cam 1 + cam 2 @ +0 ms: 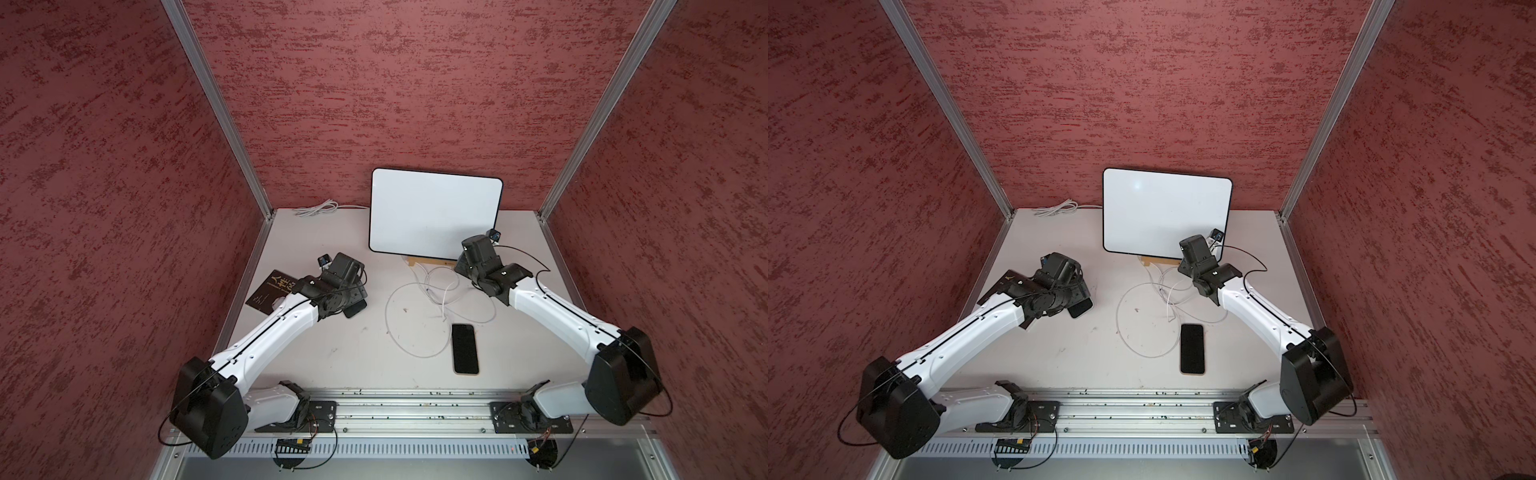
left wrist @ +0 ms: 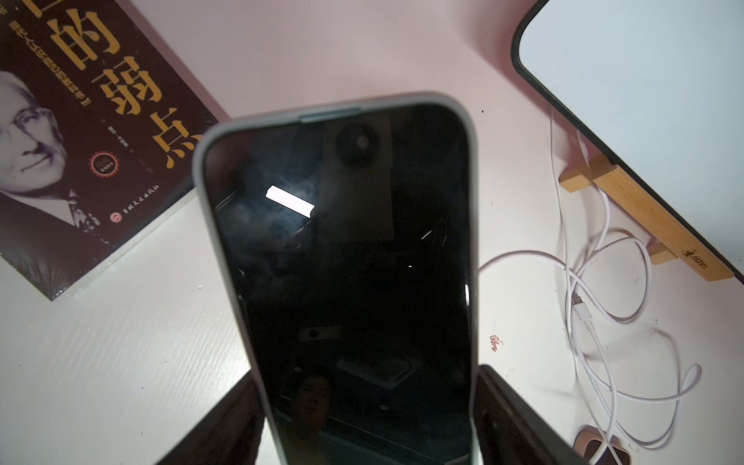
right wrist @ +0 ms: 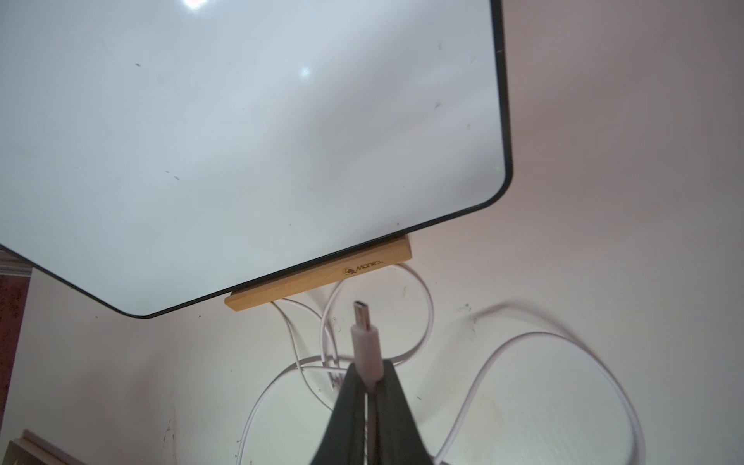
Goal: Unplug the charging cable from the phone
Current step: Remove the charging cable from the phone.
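Observation:
My right gripper will next swing over and down and let go of the unplugged plug, because there is bare tabletop (image 3: 536, 262) beside the whiteboard's corner, farther from the held phone.
My left gripper (image 2: 368, 388) is shut on a phone (image 2: 342, 241) with a dark screen and a pale grey case. Its dark fingers (image 2: 511, 410) press both long sides. In both top views only the phone's end (image 1: 355, 308) sticks out under that gripper (image 1: 353, 300), at the table's left. My right gripper (image 3: 366, 372) is shut on the white plug (image 3: 364, 342) of the charging cable (image 1: 388, 316). The plug's metal tip is bare and free in the air. The cable lies in loose loops on the table below the right gripper (image 1: 460, 268).
A whiteboard (image 1: 432, 212) stands on a wooden stand (image 3: 322, 277) at the back middle. A dark book (image 1: 270, 291) lies under the left arm. A second phone (image 1: 464, 349) lies flat near the front. A coiled white cord (image 1: 318, 208) sits at the back left.

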`<state>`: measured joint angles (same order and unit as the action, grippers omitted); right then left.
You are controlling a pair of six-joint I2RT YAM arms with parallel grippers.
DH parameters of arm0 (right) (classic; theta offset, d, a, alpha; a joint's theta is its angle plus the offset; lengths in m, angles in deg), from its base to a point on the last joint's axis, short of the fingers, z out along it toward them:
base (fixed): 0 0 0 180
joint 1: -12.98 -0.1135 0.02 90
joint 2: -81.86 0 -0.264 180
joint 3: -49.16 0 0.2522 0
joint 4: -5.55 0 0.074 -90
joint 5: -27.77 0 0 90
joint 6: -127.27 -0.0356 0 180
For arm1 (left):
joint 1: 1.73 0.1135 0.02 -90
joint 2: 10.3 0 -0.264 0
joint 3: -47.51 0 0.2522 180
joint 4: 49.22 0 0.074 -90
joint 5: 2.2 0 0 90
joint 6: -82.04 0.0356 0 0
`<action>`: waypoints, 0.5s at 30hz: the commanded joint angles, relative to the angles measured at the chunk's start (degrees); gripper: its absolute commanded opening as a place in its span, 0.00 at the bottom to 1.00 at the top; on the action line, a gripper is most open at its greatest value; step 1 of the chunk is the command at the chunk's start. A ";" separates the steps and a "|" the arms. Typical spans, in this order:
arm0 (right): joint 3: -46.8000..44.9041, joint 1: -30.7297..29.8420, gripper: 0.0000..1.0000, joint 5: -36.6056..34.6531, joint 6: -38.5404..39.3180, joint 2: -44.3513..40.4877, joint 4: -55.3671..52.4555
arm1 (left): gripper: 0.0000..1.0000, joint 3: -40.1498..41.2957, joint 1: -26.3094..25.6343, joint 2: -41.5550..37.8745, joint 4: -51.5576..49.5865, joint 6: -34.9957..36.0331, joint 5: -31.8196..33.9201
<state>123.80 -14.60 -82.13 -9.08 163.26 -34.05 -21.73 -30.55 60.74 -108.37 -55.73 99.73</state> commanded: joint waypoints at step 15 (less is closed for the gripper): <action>-4.92 8.77 0.01 0.78 -4.27 1.71 -1.08 | 0.55 1.05 -0.72 0.48 4.02 0.63 -3.51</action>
<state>118.73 -7.06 -81.91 -12.68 164.09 -35.49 -20.88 -30.79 60.96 -107.32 -55.69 97.10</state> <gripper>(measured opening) 0.081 0.811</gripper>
